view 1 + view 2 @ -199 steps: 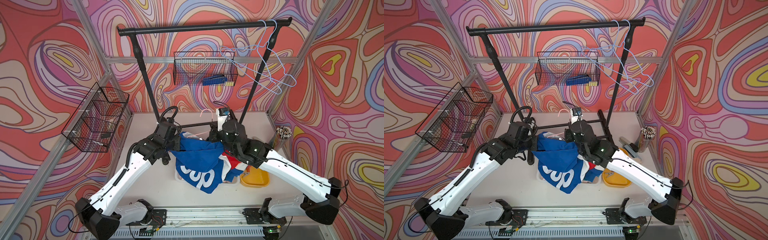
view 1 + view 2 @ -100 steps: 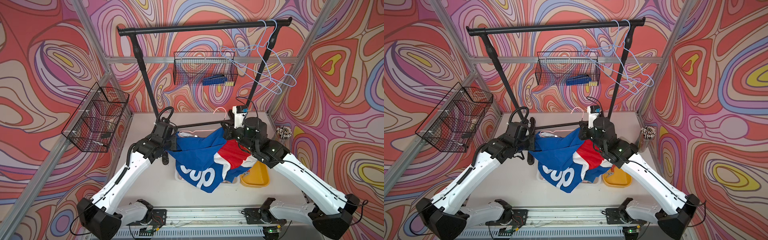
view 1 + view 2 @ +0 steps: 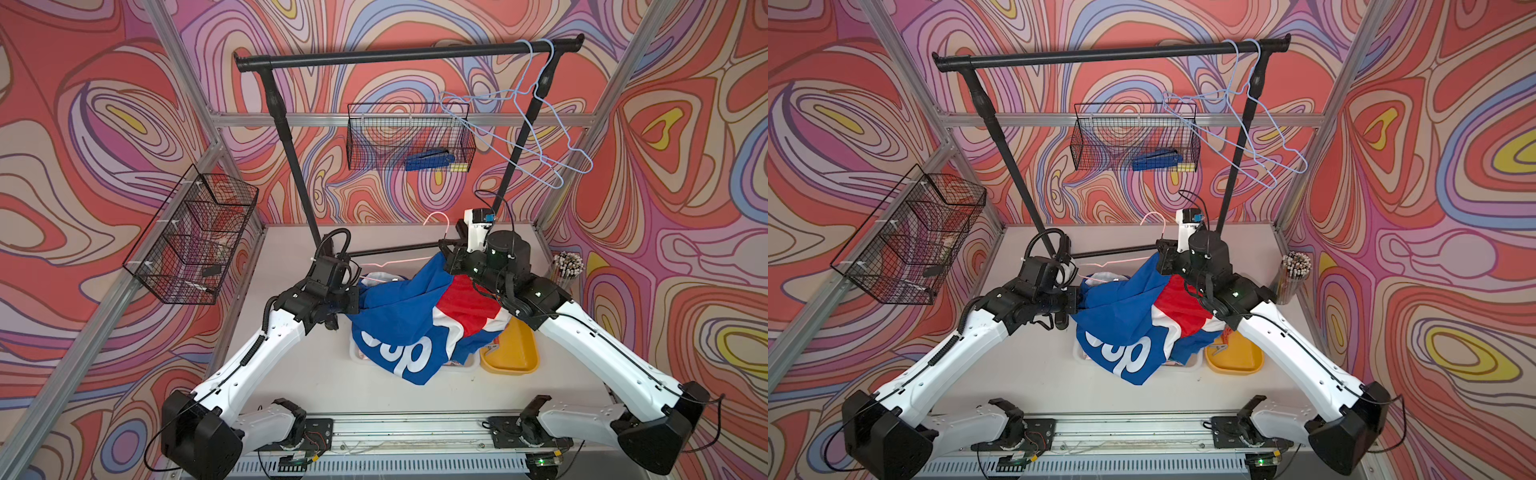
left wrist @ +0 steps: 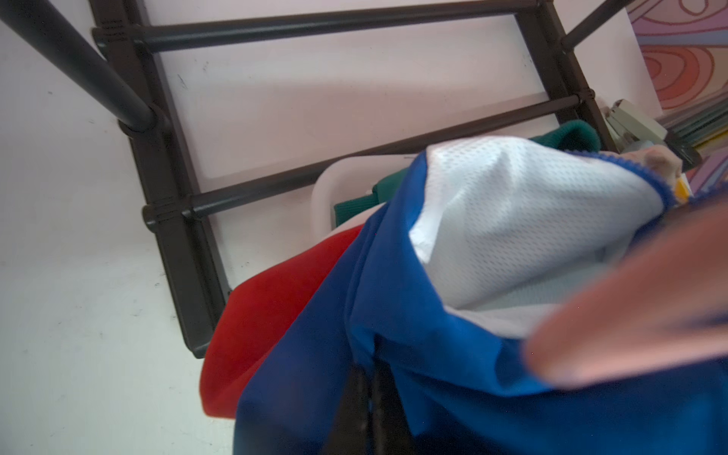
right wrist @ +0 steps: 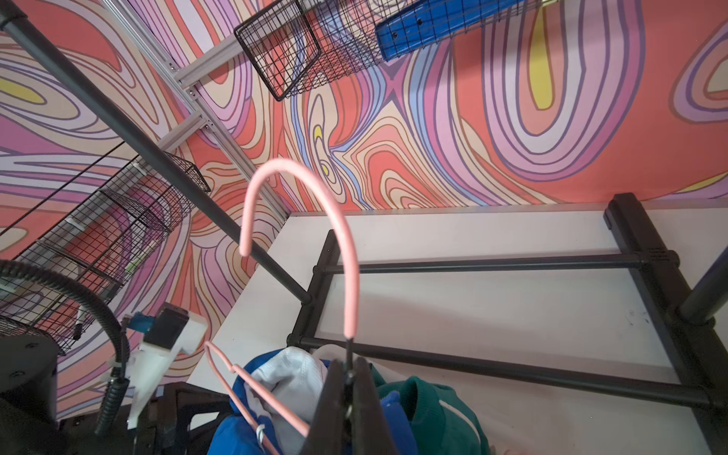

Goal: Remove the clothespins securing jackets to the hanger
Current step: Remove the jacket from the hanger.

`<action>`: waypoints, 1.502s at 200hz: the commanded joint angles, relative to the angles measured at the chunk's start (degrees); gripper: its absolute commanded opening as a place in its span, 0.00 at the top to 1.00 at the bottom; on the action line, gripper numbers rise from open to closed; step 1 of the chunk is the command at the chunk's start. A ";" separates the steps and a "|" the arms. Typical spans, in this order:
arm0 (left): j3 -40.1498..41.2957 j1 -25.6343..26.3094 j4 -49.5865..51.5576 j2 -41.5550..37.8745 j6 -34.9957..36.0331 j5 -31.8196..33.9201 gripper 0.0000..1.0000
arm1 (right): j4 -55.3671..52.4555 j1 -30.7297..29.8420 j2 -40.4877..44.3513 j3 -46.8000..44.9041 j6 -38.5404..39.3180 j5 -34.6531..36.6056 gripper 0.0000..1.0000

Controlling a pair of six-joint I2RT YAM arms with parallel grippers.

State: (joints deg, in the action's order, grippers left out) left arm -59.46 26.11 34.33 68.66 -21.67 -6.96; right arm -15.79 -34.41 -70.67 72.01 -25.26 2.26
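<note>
My right gripper turns and shifts toward my left gripper next and releases the hanger neck, as the hanger's bare end [image 3: 368, 264] [image 5: 209, 349] lies that way from my grip.
The blue, red and white jacket [image 3: 419, 307] hangs stretched between my two grippers above a white bin [image 3: 354, 356]. My left gripper [image 3: 353, 300] is shut on its blue cloth [image 4: 315, 354], fingertips pressed together. My right gripper [image 5: 348, 364] is shut on the neck of the pink hanger [image 5: 353, 275], whose hook [image 3: 437, 216] points up. A teal-green jacket [image 5: 433, 409] lies in the bin under the blue one. One small grey clothespin [image 3: 1219, 351] lies in the yellow tray [image 3: 1239, 359]. The pink jacket is hidden.
The black clothes rack [image 3: 399, 54] stands over the table, its base bars [image 5: 492, 262] just behind the grippers. Two pale blue hangers [image 3: 540, 137] hang at its right end. Wire baskets [image 3: 409, 143] [image 3: 195, 241] are on the walls. A cup of pencils [image 3: 567, 270] stands at the right.
My right gripper has moved right and back with the hanger, pulling the jacket out so its red panel shows. The left gripper has moved down and kept its hold on the blue cloth.
</note>
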 commanded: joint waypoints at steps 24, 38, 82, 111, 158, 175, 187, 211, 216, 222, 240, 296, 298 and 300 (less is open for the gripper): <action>0.50 1.24 -3.52 -3.18 -0.02 -4.03 0.45 | 4.54 0.47 -1.93 1.61 -1.55 -3.11 1.00; 0.07 1.19 -2.01 -5.43 1.35 -1.28 0.26 | 4.77 1.06 -1.60 1.30 -1.76 -4.45 1.00; -1.33 -0.27 5.98 -12.72 3.61 -0.27 0.08 | 6.23 5.16 -1.81 1.58 -2.78 -12.71 1.00; -1.30 -2.79 7.51 -19.62 4.76 0.39 0.04 | 7.84 8.17 -4.02 3.04 -3.46 -21.06 1.00; 1.36 -10.63 -3.66 -28.12 7.43 -16.80 0.17 | 15.76 14.60 -8.37 2.84 -6.42 -41.08 1.00; 0.95 -13.71 -6.33 -27.34 7.14 -22.49 0.21 | 15.21 14.85 -9.04 3.39 -5.47 -42.78 1.00; 0.98 -15.53 -8.83 -25.93 6.11 -26.71 0.24 | 15.56 14.81 -9.33 3.33 -5.24 -43.83 1.00; 0.53 -16.26 -14.02 -22.21 3.81 -33.08 0.30 | 16.44 14.82 -9.75 3.11 -5.49 -45.45 1.00; 0.28 -16.27 -14.44 -21.17 3.43 -33.84 0.33 | 16.78 14.83 -9.78 2.92 -5.63 -45.76 1.00; -0.38 -16.26 -14.75 -20.02 3.24 -35.02 0.35 | 17.25 14.81 -9.82 2.71 -5.83 -46.18 1.00; -2.36 -16.26 -14.23 -16.29 2.96 -37.79 0.38 | 17.42 14.84 -9.91 2.70 -5.93 -46.47 1.00; -2.50 -16.26 -15.17 -13.52 0.70 -38.92 0.68 | 17.90 14.82 -10.79 2.92 -5.93 -47.39 1.00; -2.61 -16.26 -15.08 -13.48 0.61 -38.87 0.70 | 17.97 14.86 -10.80 2.89 -5.96 -47.43 1.00; -2.66 -16.33 -14.99 -13.41 0.59 -38.84 0.71 | 17.98 14.87 -10.80 2.86 -6.02 -47.46 1.00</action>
State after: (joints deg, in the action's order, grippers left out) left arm -60.45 10.13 22.04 55.55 -19.84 -43.66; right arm 0.01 -19.68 -80.86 73.71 -31.00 -43.46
